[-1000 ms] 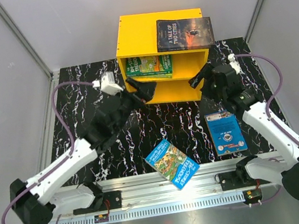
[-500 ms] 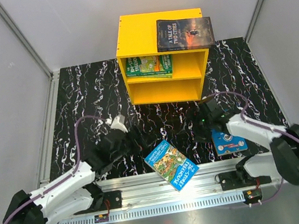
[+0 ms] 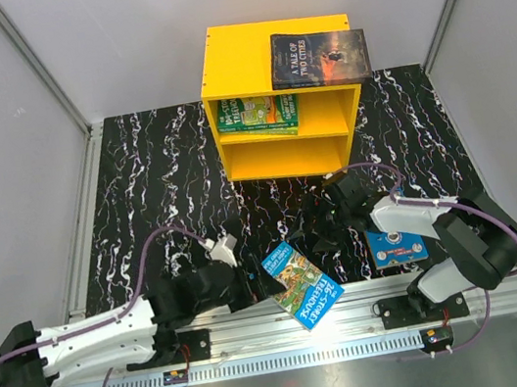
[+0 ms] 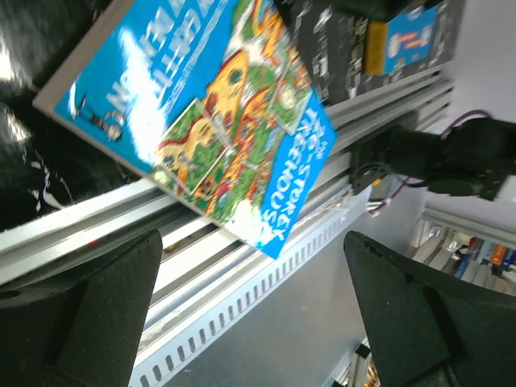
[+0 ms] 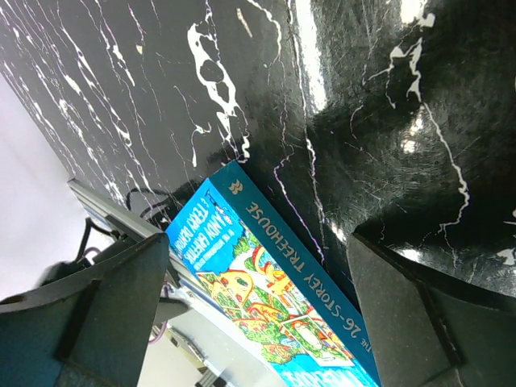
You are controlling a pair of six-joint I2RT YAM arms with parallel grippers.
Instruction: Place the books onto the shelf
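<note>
My right gripper will next move back toward the rail with its fingers open and close on the spine's rail-side end (image 3: pixel 332 280) (image 5: pixel 347 324), since the blue book's spine faces it.
A bright blue "26-Storey Treehouse" book (image 3: pixel 297 283) lies flat at the table's near edge, one corner hanging over the rail. My left gripper (image 3: pixel 246 283) is low just left of it, open and empty; in the left wrist view the book (image 4: pixel 218 121) lies beyond the gripper (image 4: pixel 254 314). My right gripper (image 3: pixel 317 231) is open just behind the book's far right side, with the book (image 5: pixel 266 282) between the fingers' line of sight. A second blue book (image 3: pixel 396 242) lies under the right arm. The yellow shelf (image 3: pixel 285 144) holds green books (image 3: pixel 257 114) in its upper compartment and a dark book (image 3: pixel 318 56) on top.
A slotted aluminium rail (image 3: pixel 259 317) runs along the near edge of the black marbled table (image 3: pixel 156 171). Grey walls close in the left, right and back. The right arm's base (image 4: pixel 451 157) stands on the rail, and purple cables loop beside both arms.
Both arms have drawn back from the shelf and dropped toward the near edge, ending on either side of the treehouse book. Both grippers stayed open. The books have not moved.
</note>
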